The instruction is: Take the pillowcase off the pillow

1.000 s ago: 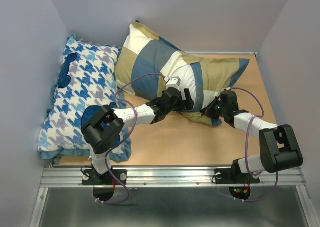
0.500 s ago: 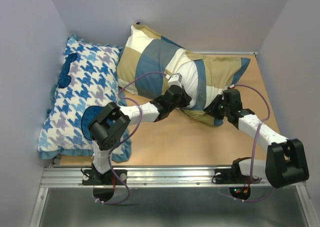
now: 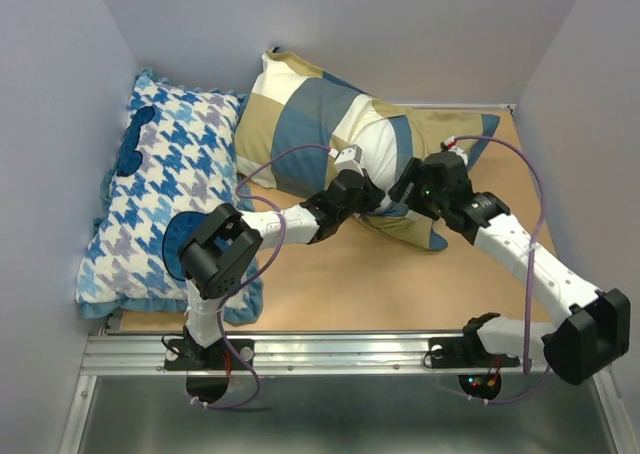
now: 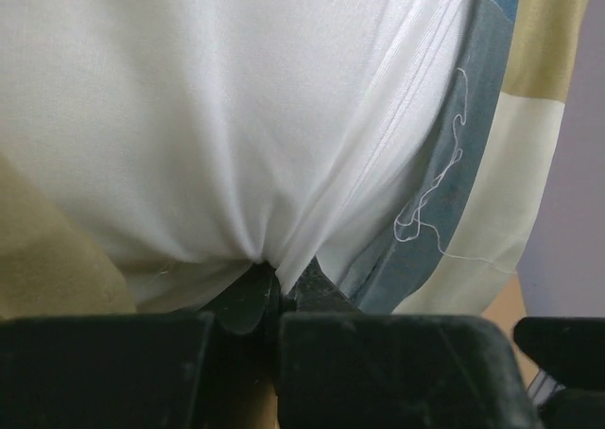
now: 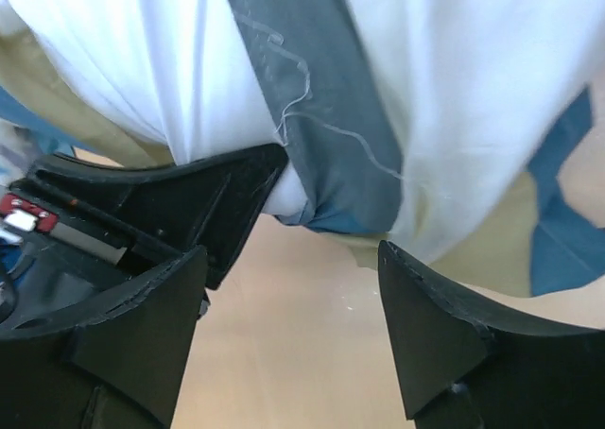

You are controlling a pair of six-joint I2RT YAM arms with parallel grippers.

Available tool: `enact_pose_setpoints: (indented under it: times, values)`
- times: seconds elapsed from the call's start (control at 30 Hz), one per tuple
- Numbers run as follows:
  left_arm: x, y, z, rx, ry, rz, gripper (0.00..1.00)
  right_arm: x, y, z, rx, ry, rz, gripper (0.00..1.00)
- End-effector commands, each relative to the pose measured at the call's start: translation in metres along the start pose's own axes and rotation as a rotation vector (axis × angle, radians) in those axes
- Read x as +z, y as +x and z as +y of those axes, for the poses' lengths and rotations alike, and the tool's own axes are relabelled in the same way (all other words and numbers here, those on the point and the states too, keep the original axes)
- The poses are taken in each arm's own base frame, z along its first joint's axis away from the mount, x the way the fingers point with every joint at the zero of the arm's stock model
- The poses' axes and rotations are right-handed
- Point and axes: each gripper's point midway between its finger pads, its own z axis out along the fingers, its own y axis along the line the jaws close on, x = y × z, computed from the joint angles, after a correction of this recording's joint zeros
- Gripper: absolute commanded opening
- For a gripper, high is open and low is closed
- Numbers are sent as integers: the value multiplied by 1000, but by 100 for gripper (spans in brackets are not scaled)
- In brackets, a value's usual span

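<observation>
The white pillow is still partly inside the pillowcase (image 3: 300,119). My left gripper will move toward the houndstooth cushion, let go, then go back toward the blue edging (image 3: 403,146).
The pillowcase (image 3: 300,119), in tan, slate blue and cream blocks, lies at the back middle of the table. The white pillow (image 3: 372,152) bulges out of its opening. My left gripper (image 3: 374,202) is shut on a pinch of the pillow's white fabric (image 4: 236,117), which gathers into folds at the jaws (image 4: 277,283). The blue edging of the pillowcase (image 4: 458,193) runs just to the right of it. My right gripper (image 3: 408,189) stands open close beside the left one, below the blue edge band (image 5: 302,89). Nothing lies between its fingers (image 5: 293,259), only bare table.
A blue-and-white houndstooth cushion (image 3: 160,194) lies along the left wall. Grey walls close in the back and both sides. Bare wooden tabletop (image 3: 400,284) runs between the pillow and the metal rail (image 3: 340,349) at the near edge.
My left gripper has closed on the white pillow fabric. My right gripper has opened, let go of the pillowcase's lower edge and moved up and left towards the left gripper.
</observation>
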Motion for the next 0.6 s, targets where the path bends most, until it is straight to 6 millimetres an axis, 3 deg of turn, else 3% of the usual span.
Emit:
enact_pose_setpoints:
  times: [0.0, 0.3, 0.4, 0.57]
  values:
    - [0, -3, -16, -24, 47, -21, 0, 19, 11, -10, -8, 148, 11, 80]
    - [-4, -5, -20, -27, 59, -26, 0, 52, 30, -36, -20, 293, 39, 82]
    - [-6, -9, -23, -20, 62, -33, 0, 57, 42, -48, -34, 331, 63, 74]
    - [-8, -21, -24, -5, 50, -68, 0, 48, 48, -72, -70, 384, 47, 46]
